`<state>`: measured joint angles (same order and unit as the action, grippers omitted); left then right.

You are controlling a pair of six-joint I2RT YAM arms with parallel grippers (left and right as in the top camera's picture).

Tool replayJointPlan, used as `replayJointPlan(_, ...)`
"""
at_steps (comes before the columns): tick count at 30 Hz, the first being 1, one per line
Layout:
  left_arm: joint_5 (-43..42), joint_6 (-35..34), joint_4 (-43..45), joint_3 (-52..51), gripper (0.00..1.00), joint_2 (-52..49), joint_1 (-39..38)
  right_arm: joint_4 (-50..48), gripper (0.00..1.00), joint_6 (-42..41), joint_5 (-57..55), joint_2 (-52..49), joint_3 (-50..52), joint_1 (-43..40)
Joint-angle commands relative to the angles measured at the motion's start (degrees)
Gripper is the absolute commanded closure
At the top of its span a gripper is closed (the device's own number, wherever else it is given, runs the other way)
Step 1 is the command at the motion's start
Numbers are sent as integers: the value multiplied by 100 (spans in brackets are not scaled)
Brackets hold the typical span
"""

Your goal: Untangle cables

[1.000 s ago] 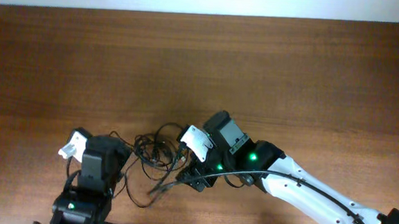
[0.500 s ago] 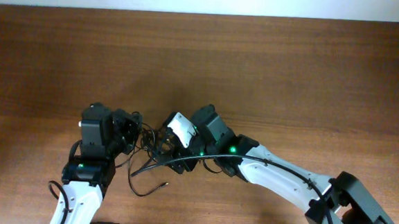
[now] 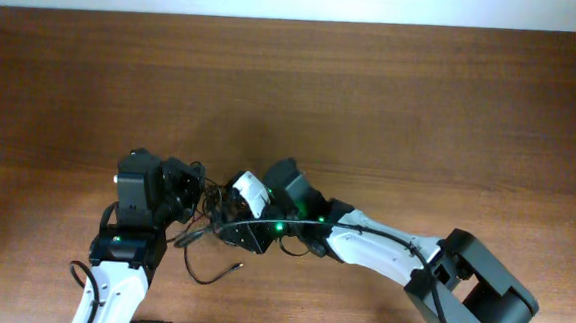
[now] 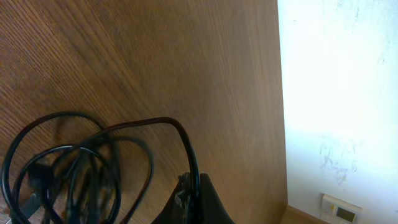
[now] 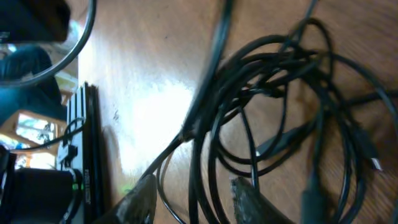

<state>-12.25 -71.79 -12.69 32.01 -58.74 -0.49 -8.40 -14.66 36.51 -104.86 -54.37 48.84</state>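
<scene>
My left gripper pulls away from the bundle next, over the open tabletop beside it, and releases the single piece of cable, since it arches out of the bundle's loops.
The cables are thin black cords knotted in a bundle between my two grippers, and one loose strand curls toward the front edge. My left gripper sits at the bundle's left side. In the left wrist view it is shut on a single strand that arches out of the loops. My right gripper reaches into the bundle from the right. The right wrist view shows its fingers apart, with several strands running through the gap at the gripper.
The brown wooden table ends at a white wall strip at the back. In the right wrist view, dark equipment with a green light stands close on the left. The left wrist view shows the table edge and a white wall.
My left gripper moved a little toward the back at the bundle's left side, then held still. My right gripper pushed leftward into the bundle.
</scene>
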Motion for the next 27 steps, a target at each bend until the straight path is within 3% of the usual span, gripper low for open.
replayJointPlan(1, -46, 109, -17, 39, 100, -17, 31, -2, 96, 24, -17, -42, -26, 72)
replayJointPlan(2, -63, 116, -195, 37, 100, 0, 31, 66, 96, 17, -229, 24, -48, -216)
replayJointPlan(4, -63, 975, -756, 39, 100, 157, 31, 376, 96, 17, 420, 573, -94, -994)
replayJointPlan(6, -57, 1556, -1296, 37, 100, 391, 28, 455, 96, 20, 1971, 1539, -94, -1801)
replayJointPlan(10, -42, 1836, -1825, -48, 100, 175, -74, 621, 96, 22, 2306, 2874, -94, -1882)
replayJointPlan(12, 131, 1836, -1775, -96, 100, -48, -236, 699, 96, 17, 2308, 3178, -94, -1882)
replayJointPlan(15, 1327, 1818, -1777, -98, 100, -629, -476, 623, 96, 22, 2262, 3722, -149, -2376)
replayJointPlan(18, 1939, 638, -1582, -98, 100, -1178, -461, 1045, 96, 26, 1786, 4146, -157, -3204)
replayJointPlan(19, 1943, 538, -1279, -96, 89, -1239, -461, 1220, 96, 37, 1641, 4146, -157, -3241)
replayJointPlan(20, 2138, 542, -986, -96, 87, -1246, -461, 1541, 96, 111, 1093, 4151, -157, -3287)
replayJointPlan(21, 3126, 544, -719, -96, 90, -1244, -459, 1744, 96, 114, 767, 4155, -160, -3388)
replayJointPlan(23, 4111, 557, -706, -96, 95, -1244, -422, 1878, 96, 131, 737, 4172, -160, -3611)
replayJointPlan(25, 4282, 562, -678, -96, 96, -1244, -26, 1991, 96, 129, 732, 4188, -157, -3853)
replayJointPlan(26, 2981, 697, -334, -96, 68, -1244, 295, 2068, 96, 129, 715, 4183, -157, -3862)
replayJointPlan(27, 1486, 1436, 208, -96, 41, -1244, 435, 2118, 96, 131, 710, 4175, -157, -3862)
